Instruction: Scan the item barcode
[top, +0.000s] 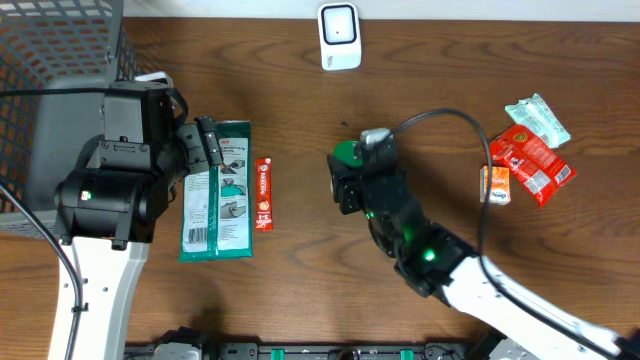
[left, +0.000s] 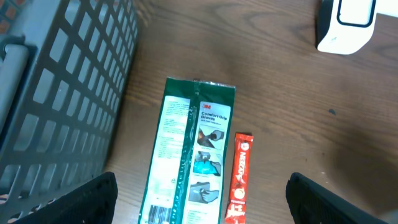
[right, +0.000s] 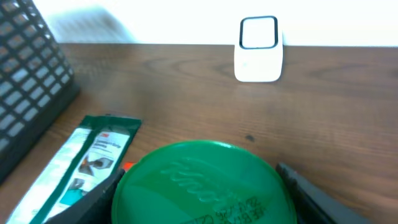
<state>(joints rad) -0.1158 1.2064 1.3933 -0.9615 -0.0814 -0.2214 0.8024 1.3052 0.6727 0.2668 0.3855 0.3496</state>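
Note:
The wood beside the red stick pack is bare. My right gripper will next move down a little toward that pack and let go of the green-lidded container on the tabletop.
A round green-lidded container (right: 202, 183) fills the bottom of the right wrist view, with my right gripper (right: 200, 200) shut on its sides. From overhead the container (top: 348, 154) sits at mid-table in that gripper (top: 350, 168). The white barcode scanner (top: 339, 37) stands at the far edge, straight ahead of the container (right: 258, 50). No barcode shows on the green lid, only embossed script and a printed code. My left gripper (left: 199, 202) hangs wide open above a green glove package (left: 196, 149) and holds nothing.
A red stick pack (top: 264, 195) lies right of the glove package (top: 217, 190). A grey plastic basket (top: 60, 50) takes up the far left corner. Red (top: 530, 160), pale green (top: 537, 118) and small orange (top: 497, 185) packets lie at the right.

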